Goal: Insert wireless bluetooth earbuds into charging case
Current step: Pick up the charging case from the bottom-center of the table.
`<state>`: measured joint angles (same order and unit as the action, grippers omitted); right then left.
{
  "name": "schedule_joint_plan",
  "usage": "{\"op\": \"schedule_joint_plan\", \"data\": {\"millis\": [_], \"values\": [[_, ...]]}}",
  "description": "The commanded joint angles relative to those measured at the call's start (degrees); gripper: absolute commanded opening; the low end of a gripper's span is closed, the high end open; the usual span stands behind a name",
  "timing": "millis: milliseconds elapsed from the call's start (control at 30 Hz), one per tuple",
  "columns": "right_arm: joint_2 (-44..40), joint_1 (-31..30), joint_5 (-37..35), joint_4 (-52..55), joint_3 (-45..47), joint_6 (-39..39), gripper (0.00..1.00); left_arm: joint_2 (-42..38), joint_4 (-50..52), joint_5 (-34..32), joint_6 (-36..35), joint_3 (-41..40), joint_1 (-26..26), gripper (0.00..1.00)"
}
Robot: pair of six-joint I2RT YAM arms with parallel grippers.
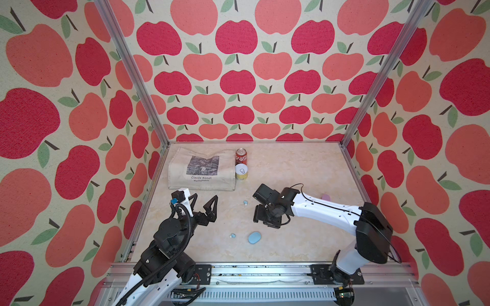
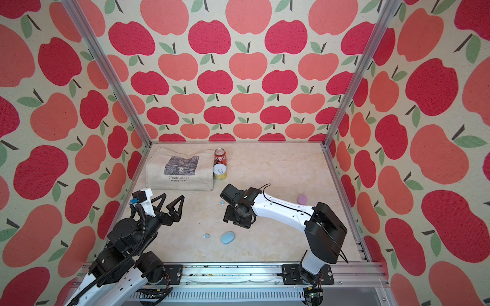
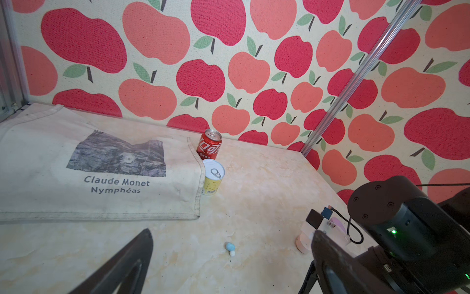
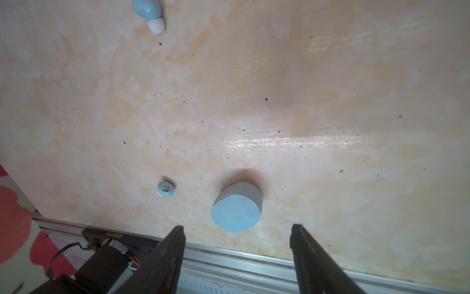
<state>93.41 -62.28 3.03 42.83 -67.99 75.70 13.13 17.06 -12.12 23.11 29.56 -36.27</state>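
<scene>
My right gripper should move its open fingers down and back around the free sides of the blue case [image 1: 254, 237] [image 4: 236, 207], because the case is below it and back toward my base.
A light blue charging case [image 1: 254, 237] [image 2: 228, 237] [image 4: 236, 207] lies closed near the table's front edge. One light blue earbud [image 1: 232, 235] [image 4: 165, 189] rests just left of it. Another light blue earbud [image 1: 245, 203] [image 3: 230, 247] [image 4: 148, 11] lies mid-table. My right gripper [image 4: 237, 227] hangs open above the table beside the blue case, holding nothing. In both top views its wrist [image 1: 267, 209] hides the fingers. My left gripper [image 1: 205, 197] [image 3: 232, 233] stands wide open and empty, left of the mid-table earbud.
A cream tote bag [image 1: 201, 169] lies at the back left, with a red cola can [image 1: 241, 156] and a yellow can [image 1: 241, 172] beside it. A purple case [image 1: 325, 196] sits behind my right arm, a pink case [image 3: 302, 241] under its wrist. The aluminium rail [image 1: 265, 273] borders the front.
</scene>
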Motion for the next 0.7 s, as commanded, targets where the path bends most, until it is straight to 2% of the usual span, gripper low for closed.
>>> {"op": "schedule_joint_plan", "data": {"millis": [0,133,333,400,533,667], "values": [[2.0,-3.5,-2.2,-2.2,0.5,19.4,0.7,0.6,0.8,-0.5,0.6,0.3,0.2,0.99],[5.0,-5.9,-3.0,-3.0,-0.6,25.2,0.7,1.7,1.5,0.2,-0.2,1.4,0.2,0.99],[9.3,-6.3,-1.2,-3.2,-1.0,29.3,0.69,2.0,2.9,0.1,-1.6,3.3,0.2,0.99],[10.3,-8.1,-0.4,-3.8,-0.7,30.1,0.68,1.7,3.5,0.0,-1.9,3.8,0.2,0.99],[11.7,-8.1,0.9,-5.3,-0.3,30.4,0.6,1.1,4.2,0.4,-2.1,4.4,0.2,0.99],[12.2,-7.7,2.1,-6.0,0.0,30.2,0.49,1.0,4.5,0.8,-2.3,4.8,0.2,0.99]]}}
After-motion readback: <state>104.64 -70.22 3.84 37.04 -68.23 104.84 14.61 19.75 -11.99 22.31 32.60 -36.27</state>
